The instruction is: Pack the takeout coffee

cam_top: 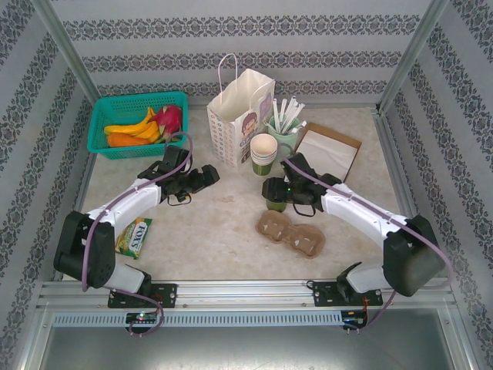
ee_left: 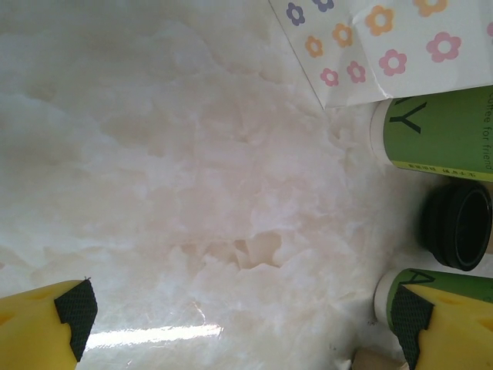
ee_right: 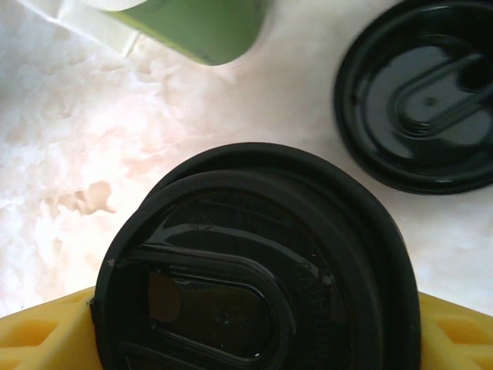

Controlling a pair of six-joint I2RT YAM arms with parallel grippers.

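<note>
The spot on the tabletop beside the mint cup is outward of the takeout coffee (cam_top: 276, 203), so my right gripper should next carry the coffee outward and release it there.
The takeout coffee (cam_top: 276, 203) stands on the table in front of the paper bag (cam_top: 240, 116), a green cup under a round black lid (ee_right: 254, 270). My right gripper (cam_top: 276, 191) is shut on it at lid height. Its yellow fingers (ee_right: 46, 339) press in from both sides of the lid. My left gripper (cam_top: 204, 179) hovers low over bare table left of the bag, jaws wide open with nothing between the pads (ee_left: 73, 312).
A stack of lidless cups (cam_top: 263, 153) and a mint cup of stirrers (cam_top: 283, 127) stand by the bag. A loose black lid (ee_right: 420, 92) lies beside the coffee. A pulp cup carrier (cam_top: 291, 233) lies in front, with a napkin box (cam_top: 327, 150), fruit basket (cam_top: 139, 123) and candy packet (cam_top: 135, 237) around.
</note>
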